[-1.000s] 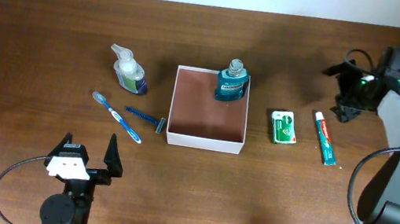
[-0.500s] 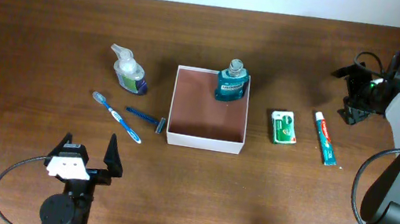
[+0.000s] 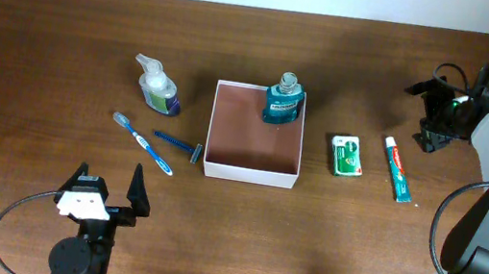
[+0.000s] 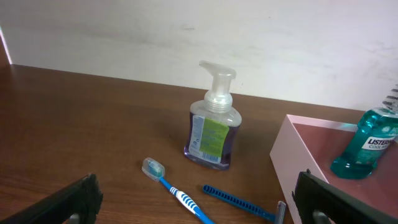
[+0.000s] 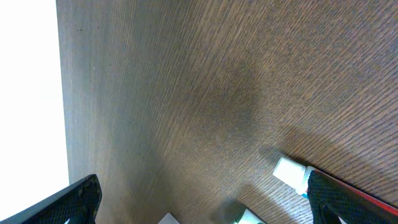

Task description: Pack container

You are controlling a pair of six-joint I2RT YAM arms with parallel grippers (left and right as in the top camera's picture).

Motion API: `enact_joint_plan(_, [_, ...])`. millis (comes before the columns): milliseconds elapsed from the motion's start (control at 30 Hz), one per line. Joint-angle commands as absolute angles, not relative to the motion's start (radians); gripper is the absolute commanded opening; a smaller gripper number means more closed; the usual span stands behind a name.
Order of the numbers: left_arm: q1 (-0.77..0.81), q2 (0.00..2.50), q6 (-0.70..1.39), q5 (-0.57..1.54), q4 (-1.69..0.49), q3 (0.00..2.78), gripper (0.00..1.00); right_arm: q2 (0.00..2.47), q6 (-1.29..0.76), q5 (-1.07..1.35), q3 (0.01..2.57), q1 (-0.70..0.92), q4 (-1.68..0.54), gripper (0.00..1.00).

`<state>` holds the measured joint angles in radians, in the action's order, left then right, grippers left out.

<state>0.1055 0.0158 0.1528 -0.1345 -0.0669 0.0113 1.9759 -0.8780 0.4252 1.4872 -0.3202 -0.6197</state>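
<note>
The robot's right gripper has to turn in line with the toothpaste tube next, then move back and down onto its cap end [image 3: 391, 145] [image 5: 295, 175].
The container [image 3: 250, 172], a square white-walled box with a reddish-brown floor, sits mid-table. A teal mouthwash bottle [image 3: 283, 102] stands in its far right corner. To its left lie a soap pump bottle [image 3: 158, 86], a blue toothbrush [image 3: 143, 142] and a blue razor [image 3: 179, 144]. To its right lie a green packet [image 3: 347, 155] and a toothpaste tube [image 3: 397, 168]. My left gripper [image 3: 106, 189] is open near the front edge, short of the toothbrush [image 4: 177, 194]. My right gripper [image 3: 420, 113] is open and empty, beyond the toothpaste cap [image 5: 290, 173].
The left wrist view takes in the soap bottle [image 4: 212, 127], the razor [image 4: 239, 200], the container wall [image 4: 298, 155] and the mouthwash [image 4: 368, 146] against a pale back wall. Bare wood lies between the items and the front edge.
My right gripper has shifted a little to the right at the far right of the table. The left arm and all the objects are where they were.
</note>
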Motion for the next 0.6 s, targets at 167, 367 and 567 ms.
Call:
enact_joint_plan(167, [0.109,0.013,0.137,-0.127,-0.069,0.009,0.99,1.989,-0.864,0.434,1.483,-0.321,-0.62,0.98])
enact_joint_plan(367, [0.109,0.013,0.137,-0.127,-0.069,0.009,0.99,1.989,-0.898,0.432,1.483,-0.321,-0.552,0.99])
enact_joint_plan(567, [0.109,0.013,0.137,-0.127,-0.069,0.009,1.0,1.989,-0.857,0.414,1.483,-0.321,-0.572,0.98])
